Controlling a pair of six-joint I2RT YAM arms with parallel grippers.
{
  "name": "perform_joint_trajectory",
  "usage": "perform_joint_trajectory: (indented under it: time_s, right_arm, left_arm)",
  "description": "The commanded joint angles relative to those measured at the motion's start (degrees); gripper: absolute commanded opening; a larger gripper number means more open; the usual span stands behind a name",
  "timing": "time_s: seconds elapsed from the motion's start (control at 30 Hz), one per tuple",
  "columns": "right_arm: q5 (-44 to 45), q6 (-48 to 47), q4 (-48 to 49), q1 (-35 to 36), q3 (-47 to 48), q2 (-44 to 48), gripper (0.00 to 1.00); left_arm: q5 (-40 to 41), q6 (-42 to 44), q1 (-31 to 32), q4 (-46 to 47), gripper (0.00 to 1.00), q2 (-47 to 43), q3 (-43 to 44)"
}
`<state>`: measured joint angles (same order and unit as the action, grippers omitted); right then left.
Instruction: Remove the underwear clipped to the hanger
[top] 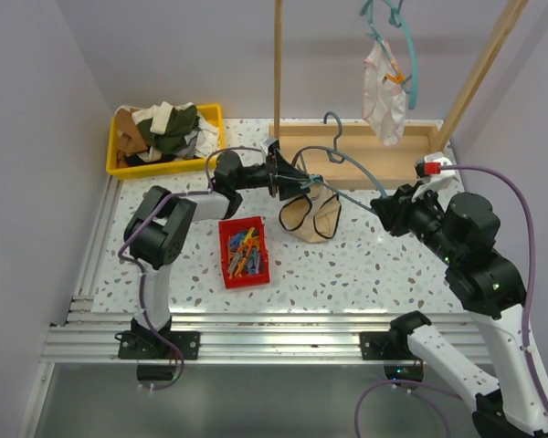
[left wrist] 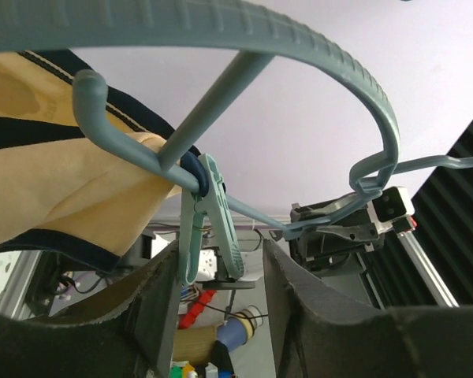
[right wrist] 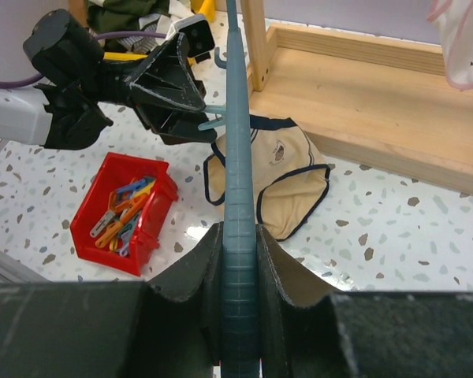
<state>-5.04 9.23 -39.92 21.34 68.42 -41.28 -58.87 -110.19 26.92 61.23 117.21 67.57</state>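
Observation:
The right gripper should next carry its hanger up and outward and let go of it, because the open rack space beside the teal hanger is above and outward of the gripper.
A blue-grey hanger [right wrist: 240, 157] slants low over the table, and my right gripper [right wrist: 240, 232] is shut on its ribbed bar. The beige underwear [top: 310, 217] with black trim droops from it onto the table top. A pale teal clothespin [left wrist: 213, 220] still pinches the dark trim to the hanger [left wrist: 323, 63]. My left gripper [left wrist: 221, 253] straddles the pin's handles: the left finger [left wrist: 154, 299] touches one handle, and a gap shows at the right finger [left wrist: 299, 291]. The white-pink underwear [top: 384, 91] hangs clipped on a teal hanger up on the rack.
A red bin [top: 244, 251] of coloured clothespins sits just below the left gripper [top: 292, 175]. A yellow bin [top: 164, 137] of clothes stands at the back left. The rack's wooden base [top: 365, 151] and upright post [top: 277, 64] lie right behind the hanger.

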Motion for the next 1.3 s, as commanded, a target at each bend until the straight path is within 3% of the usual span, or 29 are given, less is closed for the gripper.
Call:
perform_joint_trajectory:
  time_s: [0.0,0.2,0.3,0.5,0.7,0.73,0.93,1.03,1.13,1.17,1.2,1.27]
  right_arm:
    - [0.3,-1.0,1.7,-0.1,0.2,0.6,0.0]
    - [-0.4,-1.1,2.0,-0.1,0.3,0.8,0.0]
    - [-0.1,-1.0,2.6,0.0,0.0,1.3,0.0]
    - [-0.1,-0.7,3.2,-0.1,-1.0,2.0,0.0]
    - [0.7,-1.1,2.7,-0.1,-1.0,2.4,0.0]
    - [1.0,-1.1,2.7,-0.1,-1.0,2.4,0.0]
    - [7.8,-0.5,0.5,-0.1,-0.4,0.9,0.0]
    - [11.4,0.2,0.7,-0.1,-0.6,0.8,0.0]
    - [10.8,0.8,1.0,-0.1,-0.4,0.3,0.0]
    - [9.8,0.9,1.2,-0.1,-0.5,0.4,0.0]
    - [9.8,0.8,1.2,-0.2,-0.5,0.4,0.0]
    - [8.0,0.8,1.2,-0.1,-0.7,0.5,0.0]
  left_arm:
    - [0.2,-5.2,-0.5,9.3,0.47,0.9,0.4]
    - [0.3,-6.3,-0.5,9.4,0.56,1.9,1.9]
    - [0.4,-6.9,-0.5,10.0,0.55,2.0,1.7]
    - [1.3,-10.0,-0.5,13.7,0.39,2.8,0.7]
    - [1.6,-10.7,-0.5,14.7,0.1,3.1,0.6]
    - [1.6,-10.7,-0.5,14.8,0.02,3.0,0.6]
    - [0.5,-7.9,-0.4,12.2,0.0,1.5,1.2]
    - [-1.8,2.8,-0.4,-0.5,0.0,-2.1,2.2]
    - [-3.3,18.8,-0.7,-18.8,0.0,-7.2,2.2]
    - [-2.1,37.0,-1.9,-39.6,0.0,-12.0,1.3]
    - [-2.1,37.2,-1.9,-39.8,0.0,-12.0,1.3]
    - [1.7,51.7,-3.2,-56.8,0.0,-17.0,2.1]
